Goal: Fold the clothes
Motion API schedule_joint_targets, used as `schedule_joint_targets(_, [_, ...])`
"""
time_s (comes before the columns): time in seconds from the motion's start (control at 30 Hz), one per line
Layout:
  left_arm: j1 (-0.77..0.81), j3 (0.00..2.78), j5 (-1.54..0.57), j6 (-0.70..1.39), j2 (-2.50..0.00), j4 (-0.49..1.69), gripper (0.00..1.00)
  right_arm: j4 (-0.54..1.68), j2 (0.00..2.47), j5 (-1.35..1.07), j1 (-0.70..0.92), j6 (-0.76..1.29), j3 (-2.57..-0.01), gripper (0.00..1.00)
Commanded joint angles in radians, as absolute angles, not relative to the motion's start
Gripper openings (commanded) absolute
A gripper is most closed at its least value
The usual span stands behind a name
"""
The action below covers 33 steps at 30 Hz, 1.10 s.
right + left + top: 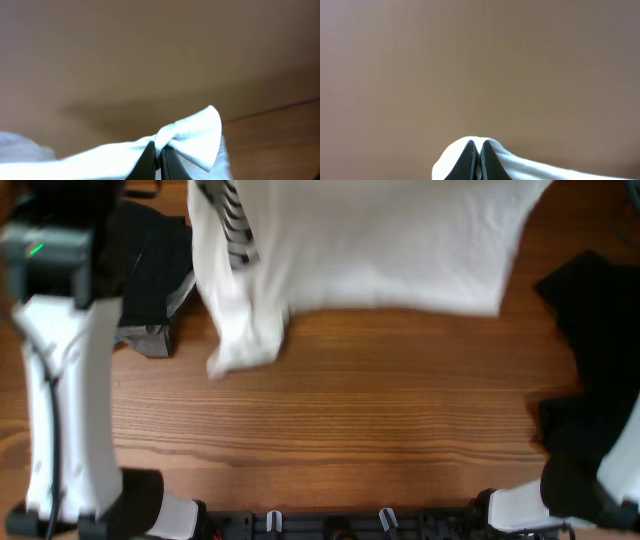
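Observation:
The white T-shirt [380, 245] hangs lifted above the wood, so my left gripper will next lower the fold toward the tabletop [198, 318] next to the dark cloth and let go of the fold.
The white T-shirt [380, 245] hangs lifted over the far half of the table, its black striped print [232, 220] at the upper left and a sleeve drooping to the wood at the left. My left gripper [476, 146] is shut on a fold of the white T-shirt [530, 167]. My right gripper [157, 146] is shut on a bunched corner of the white T-shirt [197, 135]. Neither gripper's fingertips show in the overhead view. A loose black garment [590, 370] lies at the right edge.
Another dark cloth [150, 270] lies at the far left on top of a folded grey cloth [145, 338]. The left arm's white link [65, 410] stands at the left, the right arm's base [560, 500] at the lower right. The wooden table [350, 420] lies bare in front.

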<state>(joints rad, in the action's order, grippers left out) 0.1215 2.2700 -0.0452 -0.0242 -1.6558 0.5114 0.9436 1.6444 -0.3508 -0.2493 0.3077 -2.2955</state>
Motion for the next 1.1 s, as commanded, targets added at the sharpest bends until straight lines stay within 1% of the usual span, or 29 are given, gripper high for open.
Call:
schedule_joint_targets(0.0, [0.115, 2.310, 0.005, -0.075, -1.625, 0.665, 0.04, 1.003, 1.626, -0.268, -0.262, 0.243, -2.312, 0.04])
schedule_joint_targets(0.07, [0.116, 2.310, -0.016, -0.074, -1.637, 0.825, 0.05, 1.079, 1.644, -0.218, -0.261, 0.206, -2.300, 0.04])
schedule_joint_targets(0.1, [0.116, 2.310, -0.030, -0.072, -1.645, 0.907, 0.07, 1.126, 1.655, -0.205, -0.262, 0.205, -2.294, 0.04])
schedule_joint_targets(0.23, [0.116, 2.309, -0.078, -0.036, -1.698, 1.208, 0.10, 1.298, 1.721, -0.208, -0.261, 0.155, -2.257, 0.04])
schedule_joint_targets(0.33, [0.116, 2.307, -0.131, -0.036, -1.775, 1.417, 0.07, 1.399, 1.776, -0.217, -0.258, 0.121, -2.189, 0.05])
schedule_joint_targets(0.4, [0.121, 2.301, -0.160, -0.037, -1.842, 1.514, 0.06, 1.427, 1.799, -0.218, -0.255, 0.104, -2.121, 0.06])
schedule_joint_targets(0.5, [0.138, 2.291, -0.164, -0.037, -1.908, 1.581, 0.04, 1.449, 1.807, -0.216, -0.255, 0.104, -2.036, 0.06])
schedule_joint_targets(0.63, [0.171, 2.290, -0.169, -0.036, -1.942, 1.610, 0.04, 1.480, 1.807, -0.199, -0.256, 0.104, -1.953, 0.06])
schedule_joint_targets(0.67, [0.181, 2.290, -0.186, -0.037, -1.942, 1.609, 0.07, 1.481, 1.807, -0.183, -0.256, 0.102, -1.936, 0.07])
schedule_joint_targets(0.7, [0.194, 2.290, -0.198, -0.037, -1.945, 1.605, 0.17, 1.481, 1.807, -0.172, -0.256, 0.098, -1.921, 0.08])
schedule_joint_targets(0.77, [0.221, 2.281, -0.197, -0.039, -1.955, 1.592, 0.27, 1.471, 1.807, -0.173, -0.255, 0.097, -1.896, 0.08])
schedule_joint_targets(0.83, [0.253, 2.241, -0.197, -0.038, -1.972, 1.541, 0.32, 1.444, 1.807, -0.172, -0.255, 0.108, -1.873, 0.08])
schedule_joint_targets(0.93, [0.284, 2.130, -0.165, -0.037, -1.999, 1.421, 0.35, 1.412, 1.807, -0.172, -0.256, 0.115, -1.850, 0.08])
schedule_joint_targets(0.97, [0.289, 2.082, -0.152, -0.037, -2.011, 1.374, 0.38, 1.404, 1.808, -0.172, -0.257, 0.115, -1.848, 0.08])
schedule_joint_targets(1.07, [0.290, 1.933, -0.145, -0.007, -2.045, 1.233, 0.38, 1.399, 1.808, -0.172, -0.257, 0.115, -1.846, 0.08])
